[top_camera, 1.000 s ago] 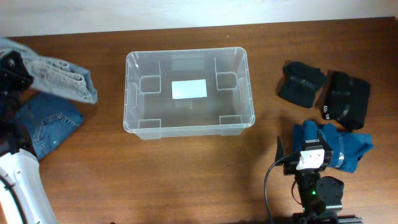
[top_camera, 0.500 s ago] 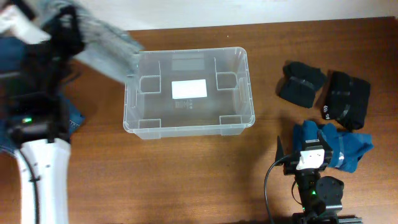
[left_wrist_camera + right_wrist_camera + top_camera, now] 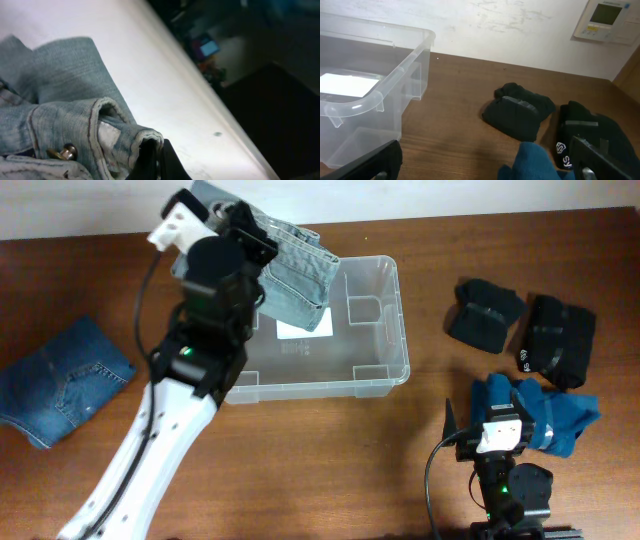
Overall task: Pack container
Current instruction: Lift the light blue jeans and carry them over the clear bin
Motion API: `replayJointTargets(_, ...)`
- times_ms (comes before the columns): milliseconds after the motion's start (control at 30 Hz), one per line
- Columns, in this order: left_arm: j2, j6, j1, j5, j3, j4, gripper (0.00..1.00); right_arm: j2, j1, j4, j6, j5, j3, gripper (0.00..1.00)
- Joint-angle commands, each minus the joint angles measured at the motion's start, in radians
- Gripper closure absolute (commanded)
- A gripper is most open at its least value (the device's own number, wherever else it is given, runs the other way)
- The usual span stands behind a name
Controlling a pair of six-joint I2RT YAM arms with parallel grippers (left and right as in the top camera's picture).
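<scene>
The pale blue jeans still hang over the tub's back rim, so the robot's left gripper needs to move toward the tub's middle and lower them inside.
The container (image 3: pixel 372 375), a clear plastic tub with a white label on its base, stands at the table's middle; it also shows in the right wrist view (image 3: pixel 380 90). My left gripper (image 3: pixel 252 240) is shut on pale blue folded jeans (image 3: pixel 295 275) and holds them above the tub's back left part. In the left wrist view the fingers (image 3: pixel 155 160) pinch the jeans' waistband (image 3: pixel 75 125). My right gripper (image 3: pixel 485 165) is open and empty near the table's front right, over a blue cloth (image 3: pixel 570 420).
Dark blue jeans (image 3: pixel 60 380) lie on the table at the left. Two black folded garments (image 3: pixel 485 315) (image 3: pixel 558 340) lie at the right, also in the right wrist view (image 3: pixel 520 115). A white wall runs behind the table.
My left arm has swung right from the table's left edge, carrying the pale jeans up and over the tub. The right arm has not moved.
</scene>
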Motion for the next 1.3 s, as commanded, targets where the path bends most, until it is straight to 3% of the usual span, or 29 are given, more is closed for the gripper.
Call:
replayJointTargets(0, 0.074, -0.187, 0.000, -0.069, 0.042, 0.022, 0.99, -0.007, -0.008, -0.002, 0.006, 0.008, -0.007, 0.02)
replayJointTargets(167, 0.181, -0.284, -0.005, -0.067, 0.042, 0.060, 0.99, -0.007, -0.008, -0.002, 0.006, 0.008, -0.007, 0.02)
replayJointTargets(600, 0.245, -0.336, -0.050, -0.059, 0.042, 0.162, 0.99, -0.006, -0.008, -0.002, 0.006, 0.008, -0.007, 0.02)
replayJointTargets(900, 0.245, -0.336, -0.096, -0.065, 0.042, 0.111, 0.99, -0.006, -0.008, -0.002, 0.006, 0.008, -0.007, 0.02)
replayJointTargets(1267, 0.253, -0.335, -0.094, -0.204, 0.042, 0.022, 0.99, -0.007, -0.008, -0.002, 0.006, 0.008, -0.007, 0.02)
